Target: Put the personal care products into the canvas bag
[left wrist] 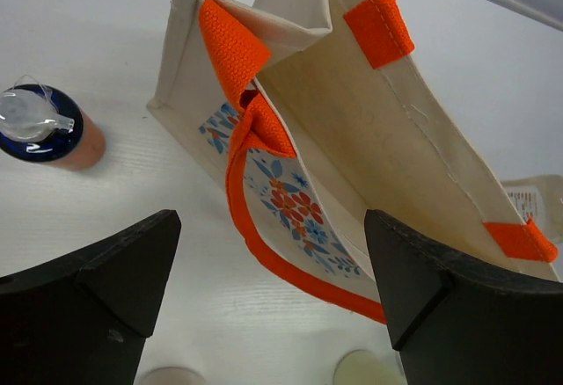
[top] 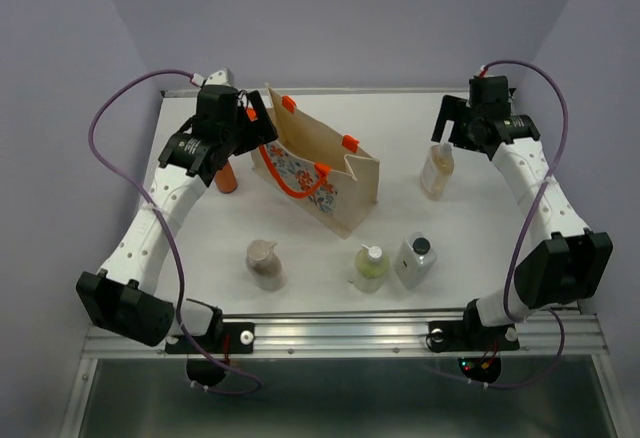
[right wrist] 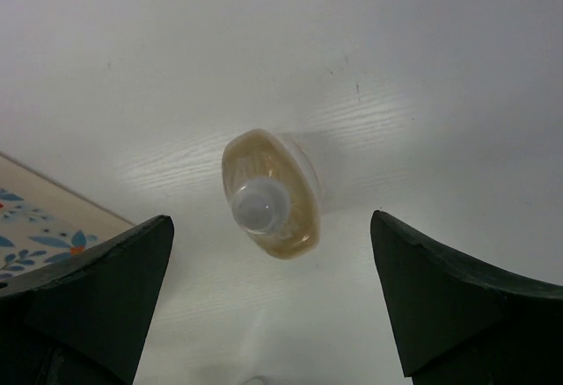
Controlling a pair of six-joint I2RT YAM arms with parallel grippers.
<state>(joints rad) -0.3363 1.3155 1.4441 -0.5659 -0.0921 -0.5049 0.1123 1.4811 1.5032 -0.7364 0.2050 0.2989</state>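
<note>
The upright amber bottle should be between my fingers at its body (top: pixel 436 173) (right wrist: pixel 280 190). My right gripper needs to go down past the bottle's cap first to get it there.
The canvas bag (top: pixel 345 173) stands open at the table's middle back, orange handles drooping; the left wrist view shows its floral side (left wrist: pixel 352 130). My left gripper (top: pixel 255 118) is open and empty above the bag's left end (left wrist: pixel 273 262). The orange bottle with dark blue cap (top: pixel 227 176) stands left of the bag (left wrist: pixel 48 126). My right gripper (top: pixel 450 123) is open and empty above the upright amber bottle (top: pixel 437 170), which shows between its fingers (right wrist: pixel 271 193). Tan-brown (top: pixel 265 263), pale green (top: pixel 371 268) and whitish dark-capped (top: pixel 415 258) bottles stand in front.
The table's back edge meets the wall just behind both grippers. A corner of the bag (right wrist: pixel 35 218) shows at the left of the right wrist view. The metal rail (top: pixel 340 333) with the arm bases runs along the near edge.
</note>
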